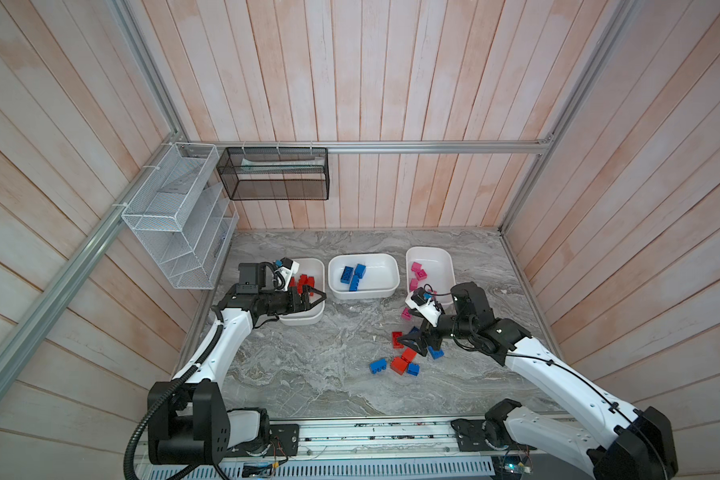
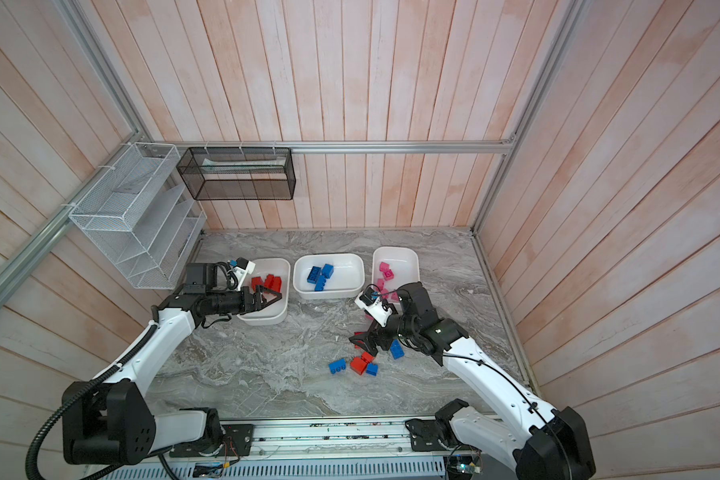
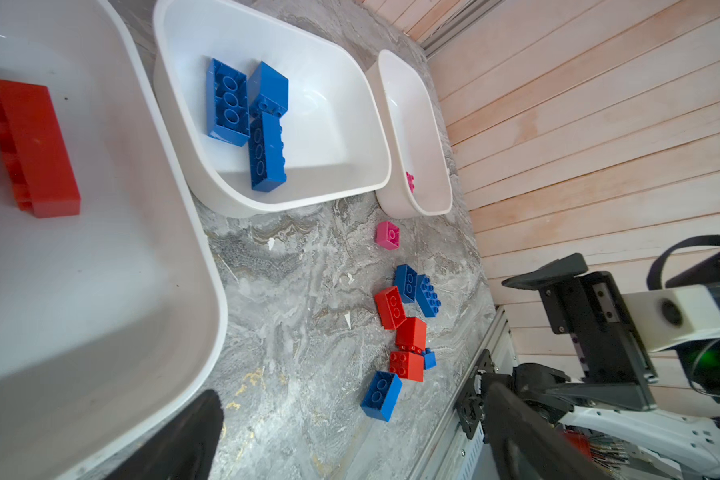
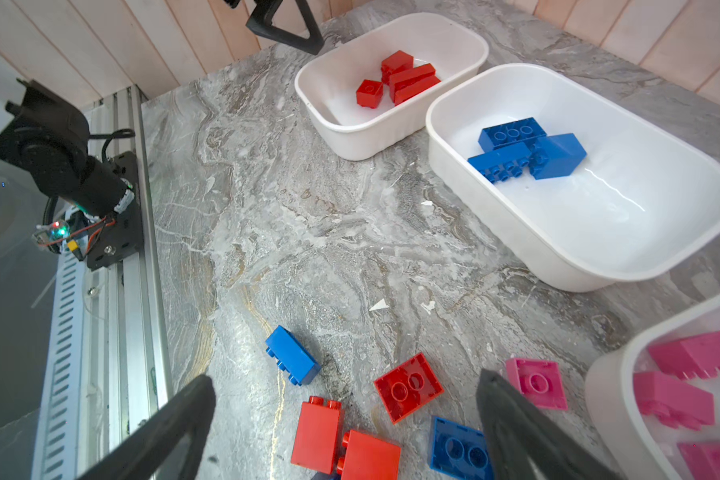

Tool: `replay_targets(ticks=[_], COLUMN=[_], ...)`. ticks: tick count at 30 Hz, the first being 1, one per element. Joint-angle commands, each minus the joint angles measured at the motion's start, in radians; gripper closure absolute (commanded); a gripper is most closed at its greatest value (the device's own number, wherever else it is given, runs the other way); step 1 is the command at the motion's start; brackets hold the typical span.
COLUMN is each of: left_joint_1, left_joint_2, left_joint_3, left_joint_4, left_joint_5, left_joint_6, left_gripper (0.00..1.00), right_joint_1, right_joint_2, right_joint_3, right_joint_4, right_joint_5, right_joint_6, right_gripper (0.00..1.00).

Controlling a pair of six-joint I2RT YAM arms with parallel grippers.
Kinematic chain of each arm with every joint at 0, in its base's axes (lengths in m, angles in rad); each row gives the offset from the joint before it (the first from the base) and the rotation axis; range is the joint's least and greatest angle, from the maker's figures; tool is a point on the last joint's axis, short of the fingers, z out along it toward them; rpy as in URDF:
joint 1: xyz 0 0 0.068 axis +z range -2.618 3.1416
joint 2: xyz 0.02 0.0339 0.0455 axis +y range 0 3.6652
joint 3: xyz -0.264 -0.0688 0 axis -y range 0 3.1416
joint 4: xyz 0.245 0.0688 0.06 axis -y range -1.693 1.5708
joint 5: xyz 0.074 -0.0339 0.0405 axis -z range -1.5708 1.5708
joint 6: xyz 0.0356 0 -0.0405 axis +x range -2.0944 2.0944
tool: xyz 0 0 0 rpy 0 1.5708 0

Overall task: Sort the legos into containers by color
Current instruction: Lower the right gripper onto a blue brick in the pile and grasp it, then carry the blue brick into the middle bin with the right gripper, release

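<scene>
The small blue lego [image 4: 293,356] lies below the right gripper, apart from the red ones, so the gripper should go back down toward the bar and close around that lego.
Three white containers stand in a row at the back of the marble table. The left one [image 1: 304,321] holds red legos [image 1: 304,281], the middle one [image 1: 364,293] holds blue legos [image 1: 353,275], and the right one [image 1: 437,254] holds pink legos [image 1: 417,270]. My left gripper [image 1: 316,296] hangs open over the near part of the left container, with nothing between its fingers. My right gripper [image 1: 410,344] is open just above a loose pile of legos: red [image 4: 408,386], blue [image 4: 292,355] and one pink [image 4: 537,382]. The red ones lie below its fingers [image 4: 192,407].
A white wire rack [image 1: 175,216] hangs on the left wall and a black mesh basket [image 1: 275,174] on the back wall. An aluminium rail [image 1: 371,432] with both arm bases runs along the table's front edge. Wooden walls close in both sides.
</scene>
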Motion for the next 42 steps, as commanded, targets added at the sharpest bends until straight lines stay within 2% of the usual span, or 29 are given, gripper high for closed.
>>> replay_targets(ticks=[1,8,13,18,29,33,37,40,42], left_joint_1=[0.007,0.007,0.008,0.009,0.010,0.009,0.009,0.010,0.009], left_joint_2=[-0.039,-0.033,-0.031,-0.006,-0.024,-0.018,-0.018,-0.018,-0.019], left_joint_3=[-0.033,-0.040,-0.035,-0.021,-0.017,-0.015,-0.010,-0.003,0.002], left_joint_4=[0.079,0.074,0.070,0.045,0.018,0.011,0.008,0.008,0.011], left_joint_5=[0.062,0.065,0.060,0.046,0.029,0.024,0.026,0.030,0.040], left_joint_6=[-0.042,-0.046,-0.043,-0.027,-0.007,-0.002,-0.004,-0.007,-0.011], left_gripper=[0.00,0.00,0.00,0.00,0.00,0.00,0.00,0.00,0.00], right_joint_1=[0.051,0.199,0.257,0.300,0.344,0.350,0.348,0.320,0.278], right_joint_2=[0.037,0.169,0.279,0.418,0.613,0.649,0.662,0.627,0.603], right_joint_3=[0.023,0.027,0.062,0.124,0.177,0.197,0.240,0.267,0.293], right_joint_4=[-0.033,-0.069,-0.066,-0.083,-0.108,-0.123,-0.163,-0.163,-0.150], right_joint_5=[0.064,0.154,0.141,0.154,0.228,0.251,0.262,0.239,0.207], right_joint_6=[-0.119,-0.264,-0.302,-0.344,-0.382,-0.388,-0.361,-0.336,-0.315], right_gripper=[0.02,0.02,0.03,0.22,0.43,0.58,0.79,0.86,0.87])
